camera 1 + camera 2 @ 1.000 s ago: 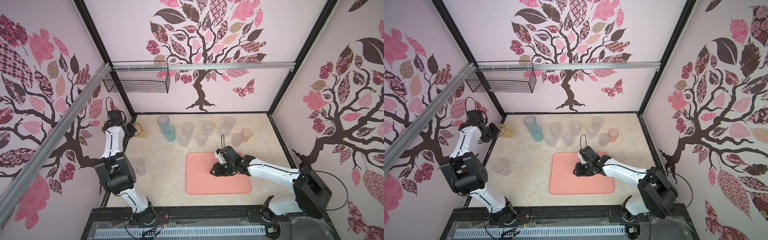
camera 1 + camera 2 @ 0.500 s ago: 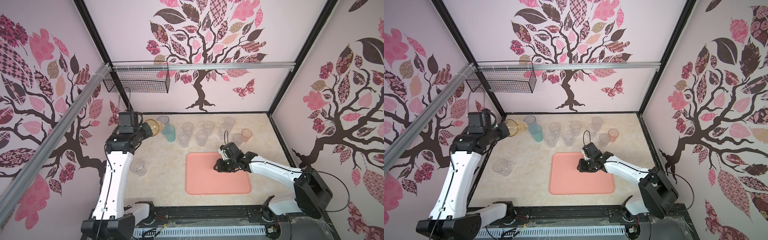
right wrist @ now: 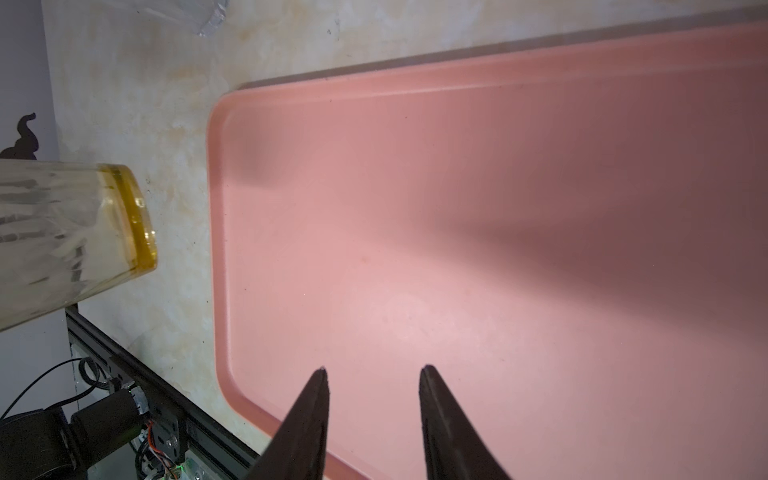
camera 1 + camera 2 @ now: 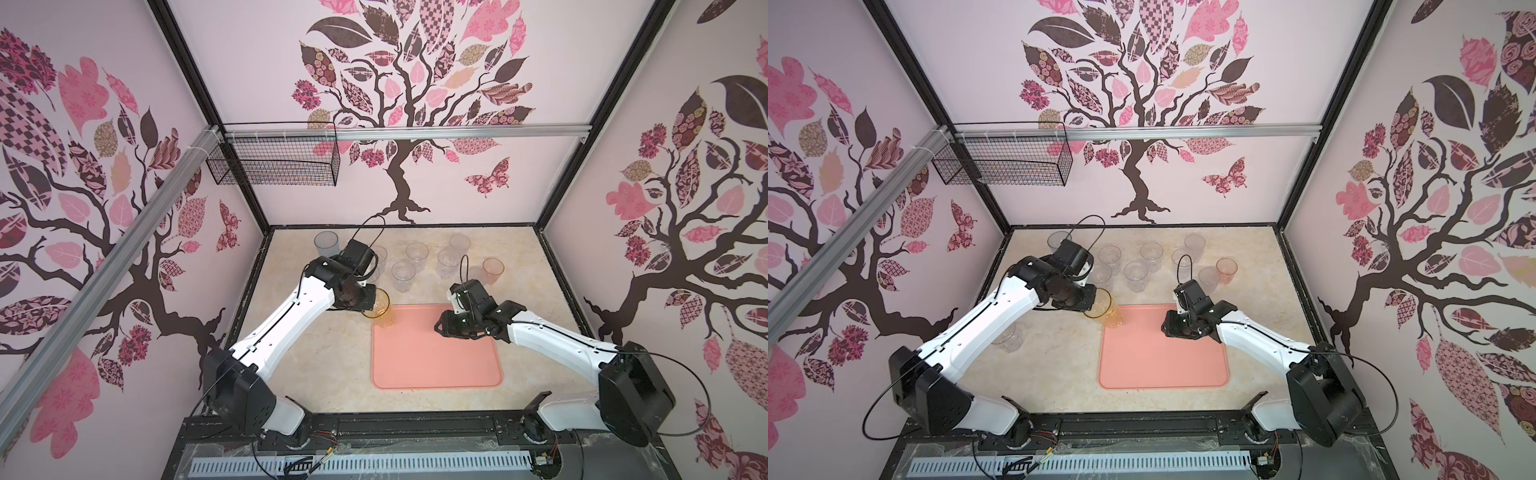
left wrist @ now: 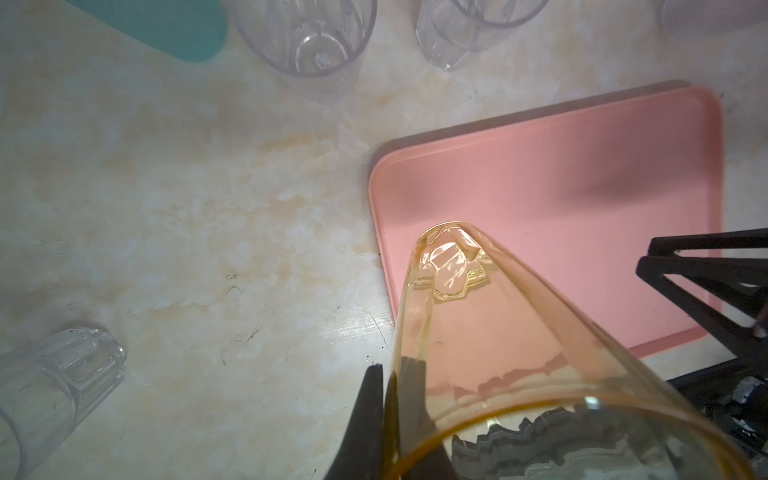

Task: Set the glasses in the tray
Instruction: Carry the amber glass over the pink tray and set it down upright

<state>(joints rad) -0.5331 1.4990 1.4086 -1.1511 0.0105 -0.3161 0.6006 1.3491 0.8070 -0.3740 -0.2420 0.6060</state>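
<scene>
The tray's empty far corner nearest the amber glass is below. My left gripper needs to go down next, turn the tilted glass upright so it stands there, and then let go.
My left gripper (image 4: 368,305) is shut on the wall of the amber glass (image 4: 380,309), one finger inside and one outside (image 5: 392,374). The amber glass (image 5: 498,332) hangs tilted over the far left corner of the salmon-pink tray (image 4: 436,365). My right gripper (image 3: 372,370) stands open and holds nothing, low over the tray's (image 3: 498,208) far right part (image 4: 440,328). Several clear glasses (image 4: 403,274) stand in a group behind the tray, with a pinkish-orange glass (image 4: 493,270) and a tall blue-grey glass (image 4: 326,245). A teal glass (image 5: 166,25) shows only in the left wrist view.
One clear glass (image 4: 1009,336) stands left of the tray, half hidden under my left arm. A black wire basket (image 4: 274,166) hangs from the rail on the back wall. Patterned walls close in three sides, and a black frame runs along the front.
My left arm has swung from the back left corner to the tray's far left corner, carrying the amber glass. The right gripper has barely moved.
</scene>
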